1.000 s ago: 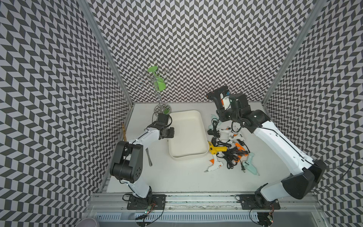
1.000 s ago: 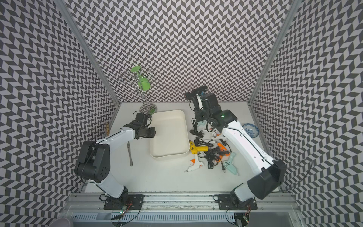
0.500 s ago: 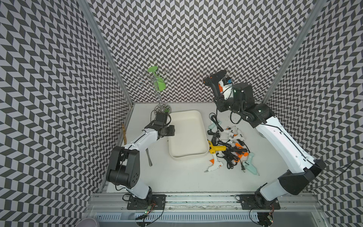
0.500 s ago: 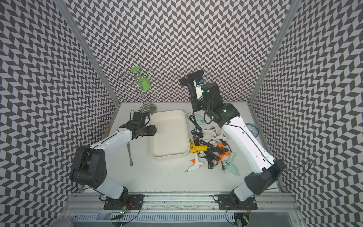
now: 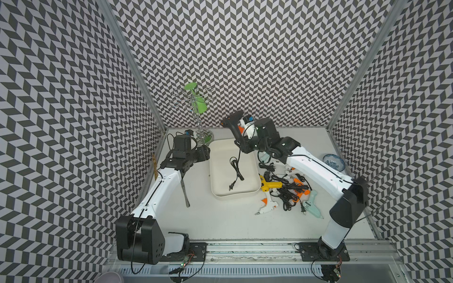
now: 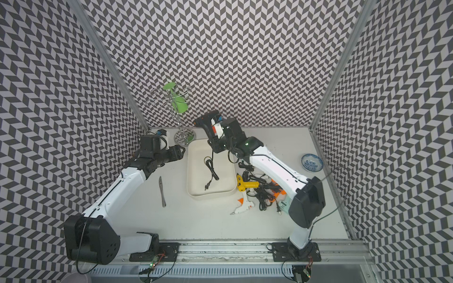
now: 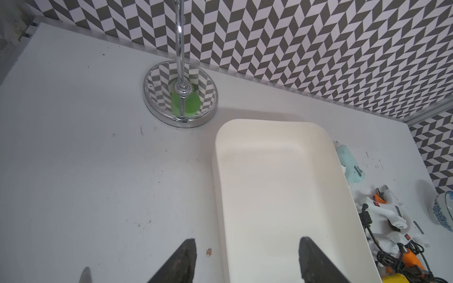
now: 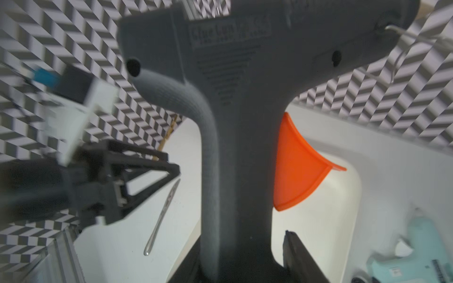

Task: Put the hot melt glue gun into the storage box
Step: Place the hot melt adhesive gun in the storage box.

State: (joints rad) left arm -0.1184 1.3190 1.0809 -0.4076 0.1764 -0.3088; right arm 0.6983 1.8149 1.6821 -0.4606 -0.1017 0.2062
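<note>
The far half of the bottom of the storage box is bare, so the robot's right gripper will next move down into it and release the black glue gun there.
My right gripper (image 5: 243, 144) (image 6: 216, 144) (image 8: 242, 245) is shut on the handle of a black hot melt glue gun (image 5: 234, 122) (image 6: 208, 121) (image 8: 235, 110) with an orange trigger. It holds the gun in the air over the far end of the cream-white storage box (image 5: 235, 196) (image 6: 210, 195) (image 7: 269, 171). The gun's black cord (image 5: 236, 169) (image 6: 210, 169) hangs down into the box. My left gripper (image 5: 207, 154) (image 6: 182, 153) (image 7: 247, 242) is open. It hovers well above the box's left wall near the far corner, holding nothing.
Right of the box lies a tangle of glue guns and cords: a yellow gun (image 5: 269, 186), a white one (image 5: 266, 208), a teal one (image 5: 311, 203). A table knife (image 5: 185, 193) lies left of the box. A metal stand (image 5: 197, 105) stands at the back, and a blue bowl (image 5: 333, 161) at the table's right edge.
My right arm has carried the black glue gun leftward from above the pile to over the box, its cord now dangling inside. My left gripper has opened above the box's left wall.
</note>
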